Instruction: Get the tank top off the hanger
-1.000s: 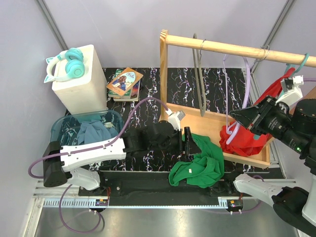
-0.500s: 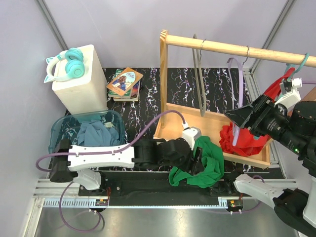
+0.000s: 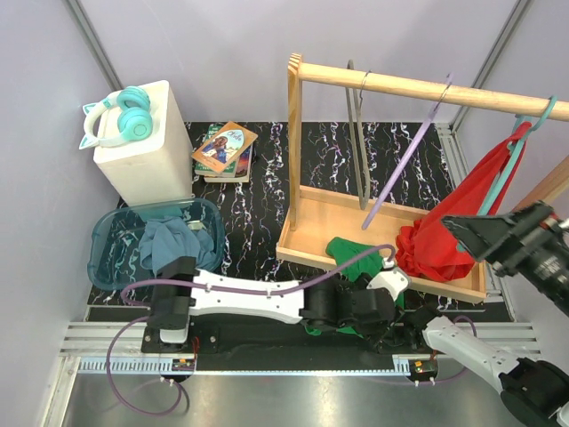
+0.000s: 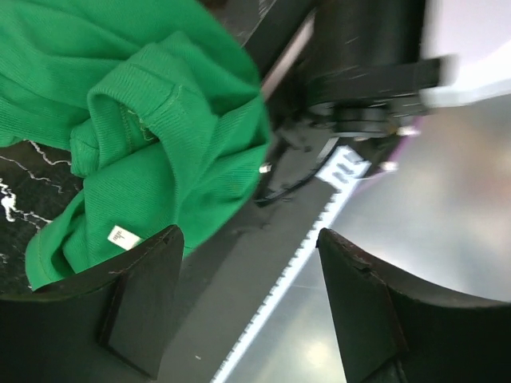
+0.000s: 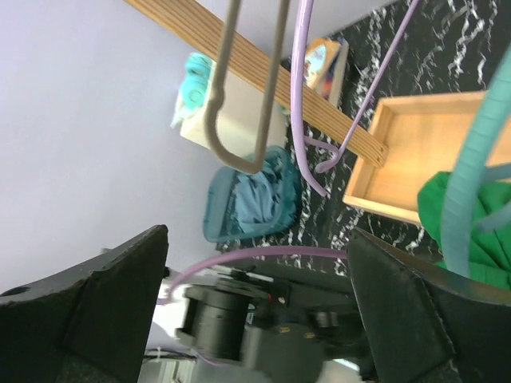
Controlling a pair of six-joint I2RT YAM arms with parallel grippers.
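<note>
The left gripper moves to its left in the wrist view and down to the green fabric by the white tag (image 4: 156, 215) next.
A green tank top (image 3: 348, 251) (image 4: 144, 120) lies crumpled at the table's front, off any hanger and partly under my left arm. Bare and tilted, the purple hanger (image 3: 411, 158) (image 5: 303, 96) hangs on the wooden rod (image 3: 418, 86). A red garment (image 3: 443, 242) droops from the teal hanger (image 3: 518, 142) into the rack's tray. My left gripper (image 3: 384, 327) (image 4: 251, 295) is open over the front rail, at the front edge of the green top, holding nothing. At the right, beside the red garment, my right gripper (image 3: 469, 233) (image 5: 255, 295) is wide open and empty.
A grey hanger (image 3: 358, 133) hangs on the rod too. The wooden rack's tray (image 3: 382, 213) fills the right half. A teal bin (image 3: 107, 258) of blue cloth, a white box (image 3: 147, 160) with headphones (image 3: 120, 116) and books (image 3: 224, 149) are on the left.
My right gripper opened, let go of the purple hanger and drew back right; the hanger swung up. My left arm swept right along the front edge, and the green top now lies loose.
</note>
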